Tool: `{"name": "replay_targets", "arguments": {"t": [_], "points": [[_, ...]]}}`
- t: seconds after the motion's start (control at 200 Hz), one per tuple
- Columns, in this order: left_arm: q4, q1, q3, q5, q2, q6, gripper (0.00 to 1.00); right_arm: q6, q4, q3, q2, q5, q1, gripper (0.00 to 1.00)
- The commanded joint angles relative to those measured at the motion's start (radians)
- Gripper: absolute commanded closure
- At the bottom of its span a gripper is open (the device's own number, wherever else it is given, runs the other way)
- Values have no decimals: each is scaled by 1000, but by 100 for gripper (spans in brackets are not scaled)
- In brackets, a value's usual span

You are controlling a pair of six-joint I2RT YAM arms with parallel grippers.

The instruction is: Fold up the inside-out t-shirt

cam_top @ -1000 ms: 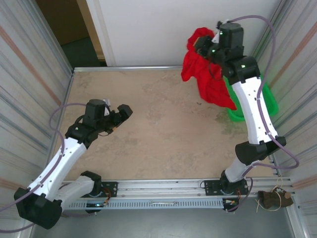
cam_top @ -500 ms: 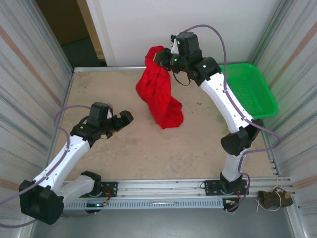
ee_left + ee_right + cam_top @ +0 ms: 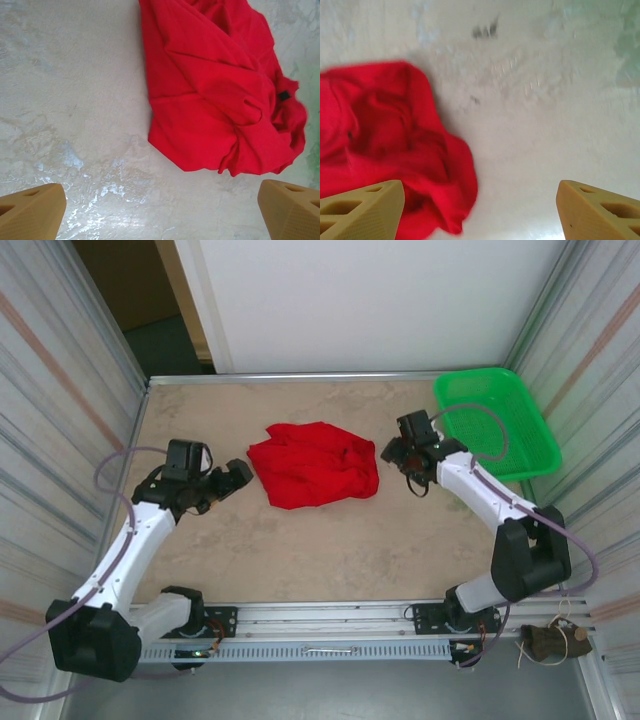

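Note:
Next, my right gripper brings its open fingers across the t-shirt, back and down to its near edge, which borders bare tabletop below and back of the gripper.
The inside-out t-shirt [image 3: 313, 464] lies in a crumpled red heap on the table, near the middle. My left gripper [image 3: 238, 474] hovers just left of the heap, open, with nothing between its fingers. In the left wrist view the t-shirt [image 3: 220, 90] spreads above and to the right of the left gripper [image 3: 160, 220]. My right gripper [image 3: 392, 451] sits just right of the heap, open and holding nothing. In the right wrist view the t-shirt [image 3: 385, 140] lies by the left finger [image 3: 362, 210] of the right gripper [image 3: 480, 215]. No print or lettering shows.
A green mesh basket [image 3: 500, 420] stands at the back right corner with nothing in it. Striped curtains close in the table on the left and right. A white wall stands at the back, and the arms' rail [image 3: 320, 615] runs along the front edge.
My right arm swung the shirt from above the basket to the table's middle, came down and let go. The shirt now lies in a heap. My left gripper shifted slightly left.

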Motion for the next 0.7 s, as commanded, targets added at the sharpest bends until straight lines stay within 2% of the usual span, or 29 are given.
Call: {"name": "replay_targets", "arguments": {"t": [0.0,0.1,0.311,0.526,0.581,0.691], "points": [[-38,8,10,-20,23,57,1,-85,0,-2,-67,14,122,23],[-16,10,-19,-41,52,62,1,-126,34,-22,-25,-53,206,25],[5,11,-50,-58,98,61,1,-54,161,-35,110,-175,330,28],[44,11,-73,-59,87,39,1,-39,242,50,290,-234,348,29],[52,11,-73,-60,92,38,1,-43,250,80,335,-239,348,37],[80,13,-68,-73,113,49,1,-53,241,116,371,-246,338,78]]}}
